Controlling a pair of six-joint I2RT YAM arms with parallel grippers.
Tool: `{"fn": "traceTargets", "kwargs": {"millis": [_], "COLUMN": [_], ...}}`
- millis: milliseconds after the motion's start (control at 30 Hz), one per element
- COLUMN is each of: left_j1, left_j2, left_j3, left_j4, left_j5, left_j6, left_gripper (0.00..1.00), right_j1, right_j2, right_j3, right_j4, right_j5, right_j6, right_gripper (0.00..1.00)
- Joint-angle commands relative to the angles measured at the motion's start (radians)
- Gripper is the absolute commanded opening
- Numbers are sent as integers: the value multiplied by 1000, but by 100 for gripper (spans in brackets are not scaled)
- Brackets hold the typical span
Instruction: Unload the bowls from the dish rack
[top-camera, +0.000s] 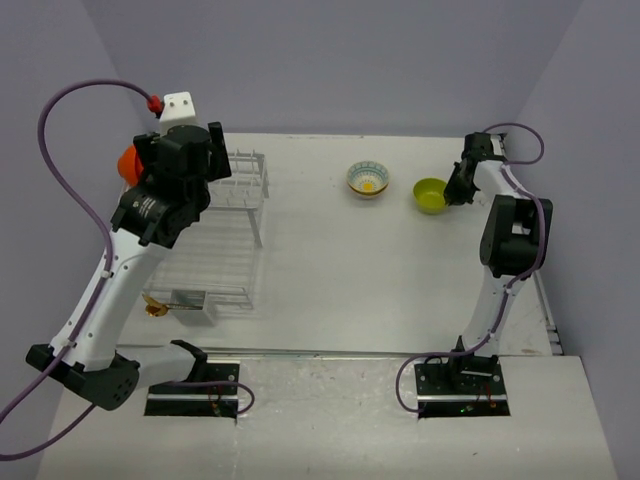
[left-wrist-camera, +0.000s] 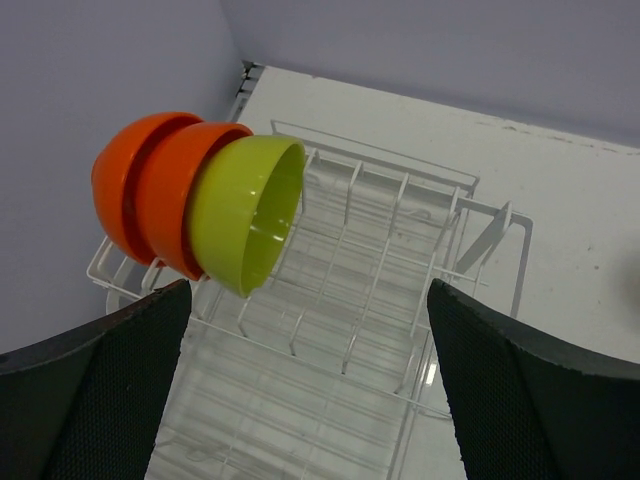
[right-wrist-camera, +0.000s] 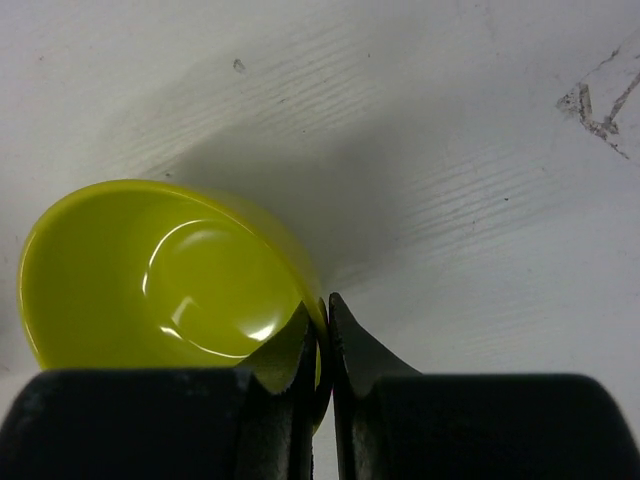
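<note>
My left gripper lowers and tilts next, fingers straddling the upper rim of the racked lime-green bowl (left-wrist-camera: 252, 220), because that bowl ends the nest with its rim uncovered.
The dish rack (top-camera: 235, 238) (left-wrist-camera: 385, 170) stands at the table's left. At its far-left end two orange bowls (left-wrist-camera: 150, 190) and a lime-green bowl (left-wrist-camera: 245, 215) stand nested on edge between the prongs; only an orange one (top-camera: 128, 163) shows from above. My left gripper (left-wrist-camera: 310, 292) (top-camera: 188, 160) hovers over the rack, open and holding nothing, just right of the bowls. A bowl (top-camera: 368, 180) with a pale blue-green patterned inside and a yellow centre sits on the table. To its right is another lime-green bowl (top-camera: 430, 195) (right-wrist-camera: 160, 275), with my right gripper (right-wrist-camera: 326, 305) (top-camera: 458, 186) shut on its rim.
The rack's cutlery holder (top-camera: 190, 299) is at its near-left corner, with a brownish utensil (top-camera: 157, 306) sticking out to the left. Purple walls close in the table on the left, back and right. A purple cable (top-camera: 75, 190) loops beside the left arm.
</note>
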Motion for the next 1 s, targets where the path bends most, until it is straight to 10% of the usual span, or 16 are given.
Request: {"fn": "traceTargets", "kwargs": {"millis": [0,167,367,733,967], "left_j1": [7,7,7,9,15], "left_j2": [-39,-34,-1,228,348], "left_j3": [3,-20,-15,184,264], "left_j4": [14,20,-5,-157,-218], "left_j5": [24,26,9,-217,-439], "left_j6": [24,25,35,100,110], "left_gripper": [100,100,100,98,67], "right_j1": [-3,-5,-9,144,198], "right_j2": [3,-3,-100,-630,-684], "right_j3": [70,43,-22,-226,-324], "right_j4": [25,28,29,133,206], "right_j5": [-12,-29,-10,-39,-265], "right_j6": [12,18,22,-21,-25], "right_gripper": [9,25,69,87,84]}}
